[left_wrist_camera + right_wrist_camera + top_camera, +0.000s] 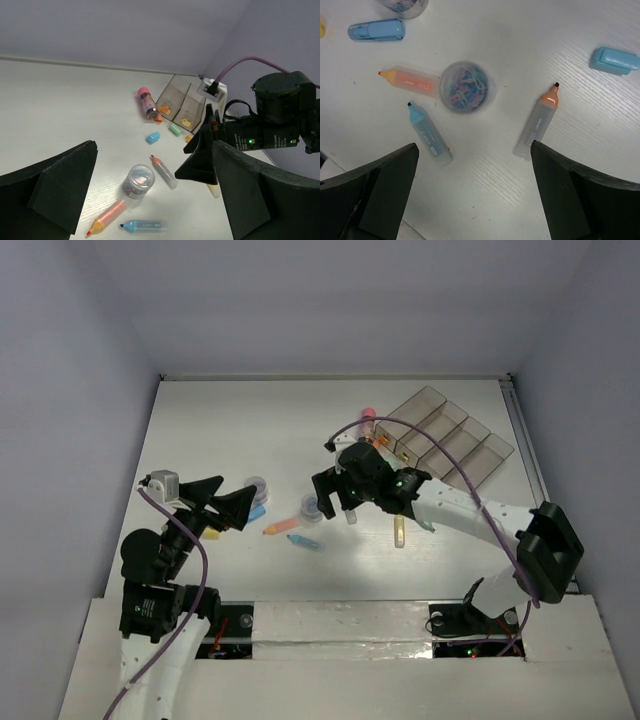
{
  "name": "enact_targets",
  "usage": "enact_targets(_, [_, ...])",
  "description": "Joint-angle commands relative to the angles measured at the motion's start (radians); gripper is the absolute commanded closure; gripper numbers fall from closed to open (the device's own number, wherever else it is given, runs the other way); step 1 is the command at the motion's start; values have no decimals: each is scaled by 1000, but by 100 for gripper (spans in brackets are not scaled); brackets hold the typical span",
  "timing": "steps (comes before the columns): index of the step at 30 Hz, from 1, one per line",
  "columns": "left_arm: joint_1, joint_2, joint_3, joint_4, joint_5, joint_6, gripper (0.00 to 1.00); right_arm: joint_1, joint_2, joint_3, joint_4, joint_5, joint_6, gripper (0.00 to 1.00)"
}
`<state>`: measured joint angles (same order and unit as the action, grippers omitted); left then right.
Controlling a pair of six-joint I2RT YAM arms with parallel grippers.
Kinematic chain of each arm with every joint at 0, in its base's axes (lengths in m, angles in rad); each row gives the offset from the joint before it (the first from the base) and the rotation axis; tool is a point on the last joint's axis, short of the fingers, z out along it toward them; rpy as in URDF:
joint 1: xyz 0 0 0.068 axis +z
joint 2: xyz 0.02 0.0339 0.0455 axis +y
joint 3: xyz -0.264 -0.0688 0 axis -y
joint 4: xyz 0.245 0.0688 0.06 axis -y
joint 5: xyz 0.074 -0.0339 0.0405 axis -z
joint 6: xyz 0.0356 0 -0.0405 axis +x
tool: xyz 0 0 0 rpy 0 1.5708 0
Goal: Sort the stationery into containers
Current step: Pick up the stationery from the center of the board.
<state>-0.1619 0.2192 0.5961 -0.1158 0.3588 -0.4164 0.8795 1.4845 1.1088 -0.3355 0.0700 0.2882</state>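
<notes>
The paper-clip tub [138,181] is below my right gripper, to its left in the top view, so I need to go down that way; its round side fits between the open fingers.
Several markers and two clear tubs lie mid-table. My right gripper [330,500] is open and empty, hovering above a tub of paper clips [467,93], an orange marker [410,81], a blue marker [430,134] and a clear marker with an orange tip [538,125]. My left gripper [238,490] is open and empty, low at the left beside the second tub [257,485]. In the left wrist view, the paper-clip tub [138,181] lies ahead of the left gripper [155,150]. The smoky tray [445,440] stands at the back right, empty, with small orange and yellow stickers on its front.
A pink tube [148,104], a blue cap [152,137] and a pale green piece [175,129] lie in front of the tray [182,100]. A yellow marker [399,532] lies under the right arm. Another blue marker [376,30] lies near the left gripper.
</notes>
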Motion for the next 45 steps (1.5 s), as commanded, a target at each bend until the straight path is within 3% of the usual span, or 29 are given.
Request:
enact_targets(1, [-4, 25, -10, 47, 11, 1, 1, 32, 52, 71, -34, 59, -27, 0])
enact_targets(8, [-13, 32, -10, 48, 15, 1, 1, 78, 232, 178, -46, 45, -47, 0])
enact_targets(15, [-13, 22, -12, 48, 14, 1, 1, 78, 400, 298, -77, 142, -47, 0])
enact_targets(22, [-13, 20, -12, 51, 14, 1, 1, 78, 464, 342, -74, 198, -44, 3])
enact_targets(23, [-13, 20, -13, 48, 12, 1, 2, 78, 464, 341, -63, 198, -43, 5])
enact_targets(29, [-13, 31, -12, 45, 5, -2, 4, 78, 439, 336, -60, 229, -26, 48])
enact_targets(30, [-13, 34, -12, 44, 6, -2, 4, 78, 430, 338, -60, 231, -23, 61])
enact_targets(33, [-13, 42, -10, 36, -14, -4, 6, 78, 387, 345, -71, 270, -23, 68])
enact_targets(36, [-22, 72, -7, 18, -60, -12, 9, 14, 315, 370, -74, 286, -37, 69])
enact_targets(40, [-22, 144, -21, 16, -74, -80, 13, -221, 249, 416, -66, 193, -70, 69])
enact_targets(45, [-22, 221, -90, 83, -79, -159, 13, -444, 307, 548, -100, 134, -96, 69])
